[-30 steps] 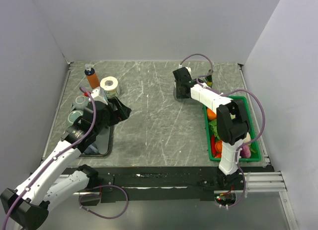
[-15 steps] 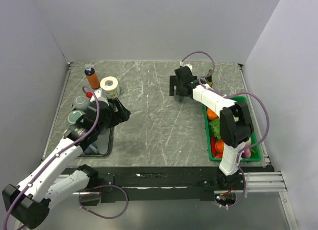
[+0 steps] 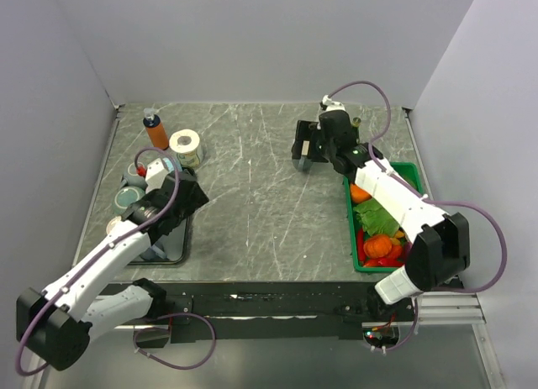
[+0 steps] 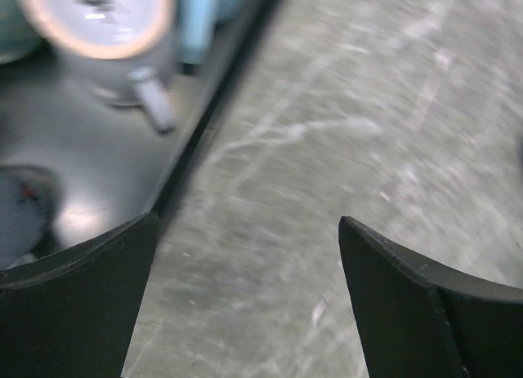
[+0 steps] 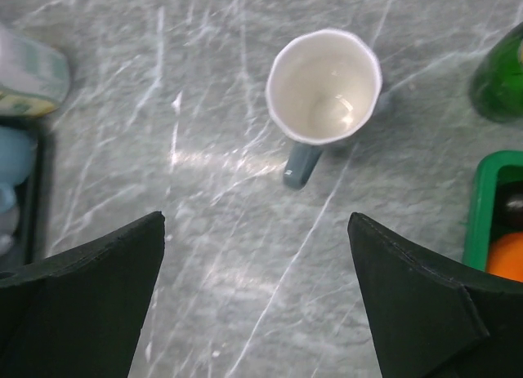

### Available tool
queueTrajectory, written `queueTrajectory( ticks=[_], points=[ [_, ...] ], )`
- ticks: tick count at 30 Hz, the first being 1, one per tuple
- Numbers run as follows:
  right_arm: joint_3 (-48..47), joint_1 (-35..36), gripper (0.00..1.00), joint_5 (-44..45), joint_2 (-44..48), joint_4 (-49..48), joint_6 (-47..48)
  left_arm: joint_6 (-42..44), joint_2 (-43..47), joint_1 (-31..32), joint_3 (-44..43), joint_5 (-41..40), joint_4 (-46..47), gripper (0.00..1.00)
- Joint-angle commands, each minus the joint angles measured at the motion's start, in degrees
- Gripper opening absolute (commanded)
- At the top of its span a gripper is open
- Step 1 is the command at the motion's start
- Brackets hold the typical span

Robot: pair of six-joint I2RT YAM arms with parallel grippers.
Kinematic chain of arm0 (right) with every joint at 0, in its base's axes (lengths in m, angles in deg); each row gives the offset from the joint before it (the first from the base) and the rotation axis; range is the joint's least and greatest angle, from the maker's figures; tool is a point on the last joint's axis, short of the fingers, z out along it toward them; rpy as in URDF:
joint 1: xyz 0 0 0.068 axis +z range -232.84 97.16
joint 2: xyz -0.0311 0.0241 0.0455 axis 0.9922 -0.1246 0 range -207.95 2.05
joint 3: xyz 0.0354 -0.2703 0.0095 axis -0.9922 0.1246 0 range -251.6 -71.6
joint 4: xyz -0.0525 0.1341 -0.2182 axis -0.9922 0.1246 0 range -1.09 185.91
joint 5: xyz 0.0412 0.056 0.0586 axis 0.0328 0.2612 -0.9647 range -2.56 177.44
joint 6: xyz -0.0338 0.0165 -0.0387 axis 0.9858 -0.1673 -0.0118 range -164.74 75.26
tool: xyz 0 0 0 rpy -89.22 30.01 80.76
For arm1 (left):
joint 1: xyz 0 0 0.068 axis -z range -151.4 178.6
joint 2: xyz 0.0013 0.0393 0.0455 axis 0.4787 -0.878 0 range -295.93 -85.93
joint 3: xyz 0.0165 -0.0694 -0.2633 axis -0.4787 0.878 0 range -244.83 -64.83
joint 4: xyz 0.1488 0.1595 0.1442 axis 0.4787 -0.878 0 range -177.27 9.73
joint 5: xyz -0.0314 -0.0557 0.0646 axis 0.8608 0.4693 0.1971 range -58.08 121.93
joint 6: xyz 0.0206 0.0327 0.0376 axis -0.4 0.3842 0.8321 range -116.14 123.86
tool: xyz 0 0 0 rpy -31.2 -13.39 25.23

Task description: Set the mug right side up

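Observation:
The left gripper moves toward the left in the left wrist view and down around its jutting handle (image 4: 154,100) next, since the grey cup stands bottom up.
In the right wrist view, the mug (image 5: 325,88) stands upright on the grey table, its white inside facing up and its grey-blue handle pointing toward the camera. My right gripper (image 5: 255,216) hangs above and just short of it, open, with nothing between its fingers. From above, the right gripper (image 3: 304,157) sits at the back centre-right and hides the mug. My left gripper (image 4: 247,219) is open and empty over the right edge of the black tray (image 4: 204,125); the top view shows the left gripper (image 3: 195,197) at the left.
A green bin (image 3: 424,212) of vegetables lies along the right side, with a green bottle (image 5: 498,76) behind it. On the left are an orange bottle (image 3: 155,130), a tape roll (image 3: 186,145) and the tray holding several cups (image 3: 133,184); one grey cup (image 4: 94,27) shows blurred.
My right gripper opened and let go of the mug, and that arm swung out to the right. The left arm pulled back toward the tray.

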Motion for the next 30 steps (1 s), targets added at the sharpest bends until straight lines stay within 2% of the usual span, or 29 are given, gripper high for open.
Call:
queueTrajectory(
  ticks=[1,7,15,19,27,30],
  points=[
    [2.9,0.8,0.98,-5.0,5.0,-2.4,-2.6,-12.8,-3.8,0.0,-1.1,-12.9,-4.5,0.96],
    [7.5,1.0,0.97,-8.2,9.2,-4.7,-4.2,-16.6,-9.1,-2.9,-1.0,-16.1,-0.2,0.99],
    [10.7,1.1,0.95,-10.9,11.3,-6.7,-5.0,-12.1,-15.4,-12.0,-0.1,-10.1,6.9,0.93],
    [11.0,1.1,0.95,-11.7,11.3,-6.9,-5.3,-8.7,-18.3,-15.0,-0.3,-5.3,10.1,0.84],
    [11.2,1.1,0.94,-11.4,11.4,-6.7,-5.1,-7.3,-21.8,-15.8,-0.1,-2.9,11.6,0.67],
    [11.2,1.1,0.94,-11.2,11.5,-6.7,-5.0,-7.7,-22.8,-15.8,0.3,-3.3,11.6,0.64]
  ],
)
